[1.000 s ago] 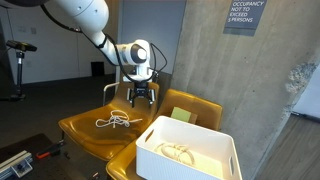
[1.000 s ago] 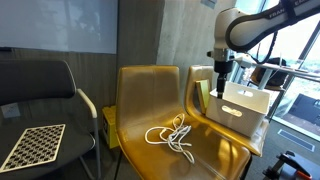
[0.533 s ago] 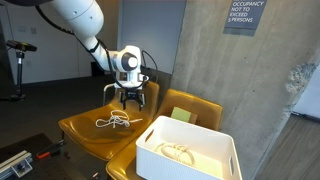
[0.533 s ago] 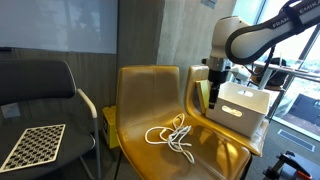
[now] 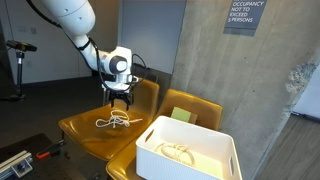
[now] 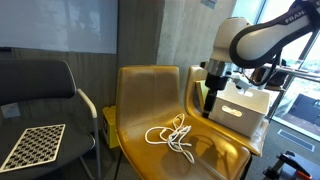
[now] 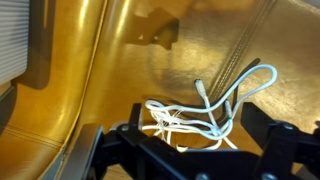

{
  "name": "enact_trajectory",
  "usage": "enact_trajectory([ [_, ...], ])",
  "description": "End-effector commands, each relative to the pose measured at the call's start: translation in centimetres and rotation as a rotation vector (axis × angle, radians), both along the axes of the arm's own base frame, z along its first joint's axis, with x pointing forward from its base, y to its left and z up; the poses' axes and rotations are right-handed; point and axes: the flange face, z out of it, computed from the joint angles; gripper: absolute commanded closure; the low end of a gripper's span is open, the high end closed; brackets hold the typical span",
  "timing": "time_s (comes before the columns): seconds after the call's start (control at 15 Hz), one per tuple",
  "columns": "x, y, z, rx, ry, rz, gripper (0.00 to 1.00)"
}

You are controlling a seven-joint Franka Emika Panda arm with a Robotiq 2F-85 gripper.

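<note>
The cable's rounded loop [image 7: 267,76] sticks out from the tangled parts of the cable, so I will lower my gripper next and move it toward the right in the wrist view, to the loop.
A tangled white cable [image 5: 116,122] lies on the seat of a mustard leather chair [image 5: 82,132]; it also shows in an exterior view as the cable [image 6: 172,137] in the middle of the seat [image 6: 150,95]. My gripper [image 5: 120,100] hangs open a little above it, pointing down, with nothing held. From another angle the gripper [image 6: 210,103] hovers over the chair's right side. In the wrist view the cable [image 7: 205,112] lies directly below, between the two dark fingers [image 7: 268,140] of the gripper [image 7: 195,135].
A white bin [image 5: 190,150] stands on the neighbouring mustard chair, with another coiled white cable [image 5: 178,153] inside; the bin [image 6: 243,103] is just beyond the gripper. A black chair [image 6: 50,90] holds a checkerboard [image 6: 32,145]. A concrete wall rises behind the chairs.
The arm has swung away from the bin side and come over the cable on the chair seat, slightly lower. The jaws stayed open. The cable has not moved.
</note>
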Motion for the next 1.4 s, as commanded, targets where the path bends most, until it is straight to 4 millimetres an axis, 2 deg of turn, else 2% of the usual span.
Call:
enact_trajectory([
  [0.0,-1.6,2.3,-1.2,0.031,-0.007,0.036,0.0],
  [0.67,-1.7,5.2,-6.7,0.032,0.023,0.074,0.0],
  [0.8,-2.4,6.3,-8.1,0.03,0.046,0.073,0.0],
  [1.07,-4.4,10.2,-10.5,0.017,0.063,0.085,0.0],
  [1.2,-4.7,11.6,-11.3,0.019,0.057,0.089,0.0],
  [1.33,-4.3,12.0,-12.4,0.011,0.041,0.096,0.0],
])
